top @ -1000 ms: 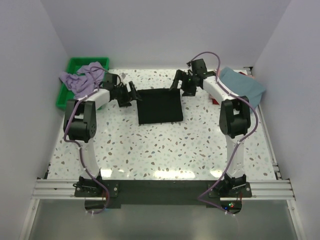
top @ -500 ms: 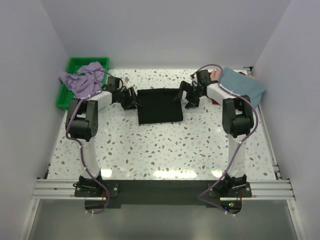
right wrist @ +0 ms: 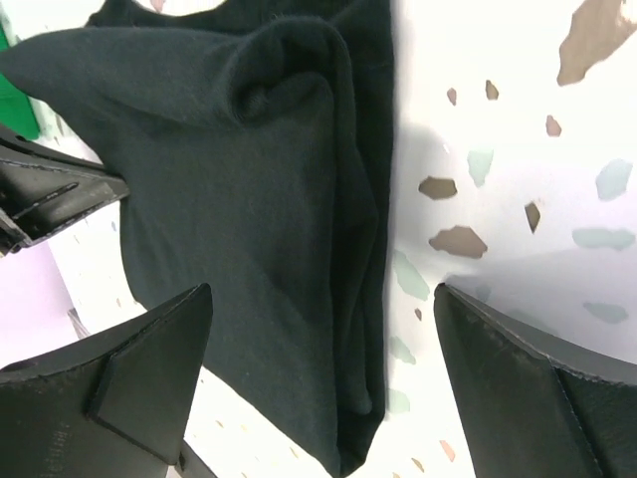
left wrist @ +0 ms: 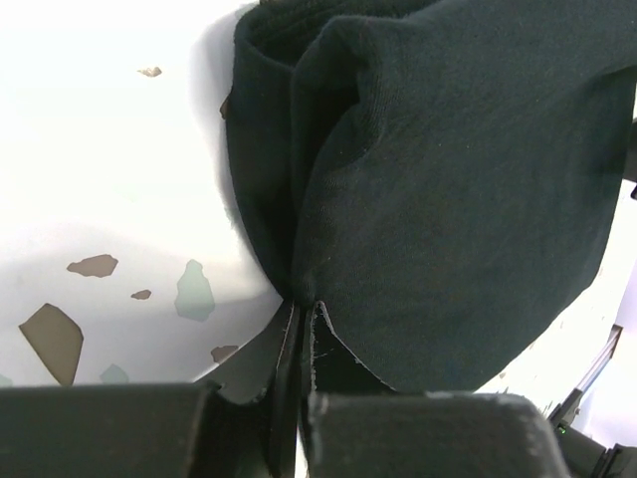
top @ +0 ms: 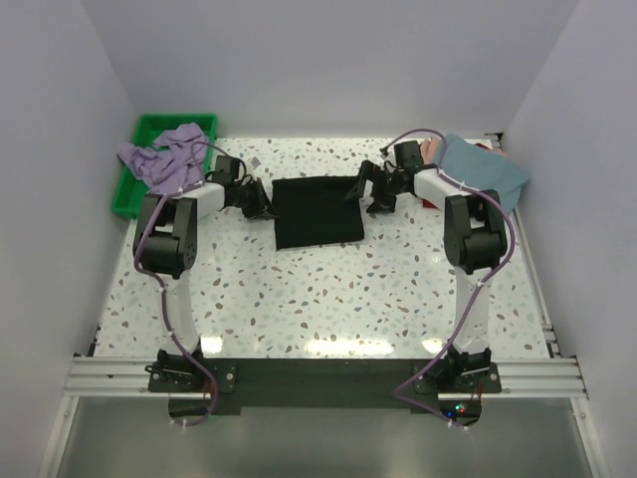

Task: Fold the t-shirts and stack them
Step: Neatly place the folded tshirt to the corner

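Observation:
The black t-shirt's edge [top: 357, 206] [right wrist: 345, 314] is to the left of my right gripper in the top view, and my right gripper's fingers are on both sides of cloth. My right gripper will slide that way next and close.
A black t-shirt [top: 317, 211] lies folded into a rectangle in the middle of the table. My left gripper [top: 261, 202] is at its left edge, and the left wrist view shows that gripper [left wrist: 302, 311] shut on a pinch of the black t-shirt [left wrist: 448, 199]. At the shirt's right edge my right gripper [top: 370, 194] stands open. In the right wrist view the black t-shirt [right wrist: 249, 179] lies between the spread fingers of the right gripper [right wrist: 320, 294]. A lavender t-shirt [top: 164, 157] is bunched in the tray. A teal-blue t-shirt [top: 485, 171] rests on a pink one [top: 429, 148] at the right.
The green plastic tray [top: 127, 189] stands at the back left corner. White walls close in the table on the left, back and right. The speckled tabletop [top: 328, 289] stretches toward the arm bases.
The left gripper has shut on the black shirt's left edge. The right arm came down to the right edge, still open. The shirt's far side is still on the table.

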Robot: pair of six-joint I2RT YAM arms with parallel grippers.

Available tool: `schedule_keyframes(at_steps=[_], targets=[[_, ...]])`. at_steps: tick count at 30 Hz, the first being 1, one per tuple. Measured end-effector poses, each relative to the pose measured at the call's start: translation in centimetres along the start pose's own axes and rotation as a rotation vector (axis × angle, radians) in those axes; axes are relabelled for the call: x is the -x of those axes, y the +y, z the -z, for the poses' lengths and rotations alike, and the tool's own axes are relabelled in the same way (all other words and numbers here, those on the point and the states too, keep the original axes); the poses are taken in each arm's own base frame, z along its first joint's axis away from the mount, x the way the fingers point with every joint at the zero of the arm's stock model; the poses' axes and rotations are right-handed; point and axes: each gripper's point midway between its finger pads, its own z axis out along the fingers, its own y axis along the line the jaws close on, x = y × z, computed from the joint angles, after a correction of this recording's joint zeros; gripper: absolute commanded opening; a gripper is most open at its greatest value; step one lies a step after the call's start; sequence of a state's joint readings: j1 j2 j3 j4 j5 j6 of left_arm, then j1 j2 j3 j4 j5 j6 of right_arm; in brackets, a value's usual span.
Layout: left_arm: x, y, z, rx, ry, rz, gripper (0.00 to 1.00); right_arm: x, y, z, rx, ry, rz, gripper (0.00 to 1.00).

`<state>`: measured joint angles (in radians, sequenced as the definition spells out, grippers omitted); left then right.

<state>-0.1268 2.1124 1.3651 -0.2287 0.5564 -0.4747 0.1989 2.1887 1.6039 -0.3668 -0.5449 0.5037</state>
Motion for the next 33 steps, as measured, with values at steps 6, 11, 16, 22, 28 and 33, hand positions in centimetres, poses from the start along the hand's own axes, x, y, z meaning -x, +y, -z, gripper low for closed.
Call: schedule_keyframes(at_steps=[6,11,16,22,28,33], targets=[[-0.1,-0.1,-0.1,-0.014,0.006,-0.006,0.00,0.5,0.6,-0.8,0.058,0.000,0.016,0.97],[-0.1,-0.1,-0.2,-0.023,0.008,-0.007,0.00,0.4,1.6,-1.9,0.094,0.001,0.047,0.94],[-0.1,-0.2,-0.2,-0.030,0.010,-0.008,0.00,-0.3,3.0,-3.1,0.120,0.008,0.088,0.89],[-0.2,-0.3,-0.3,-0.038,0.011,-0.010,0.00,-1.3,4.5,-4.3,0.138,0.019,0.131,0.79],[-0.1,-0.4,-0.4,-0.047,0.011,-0.012,0.05,-1.8,3.8,-5.1,0.087,0.014,0.146,0.40],[-0.1,-1.1,-0.3,-0.082,0.013,-0.009,0.48,-2.1,2.8,-5.3,0.022,0.024,0.136,0.00]])
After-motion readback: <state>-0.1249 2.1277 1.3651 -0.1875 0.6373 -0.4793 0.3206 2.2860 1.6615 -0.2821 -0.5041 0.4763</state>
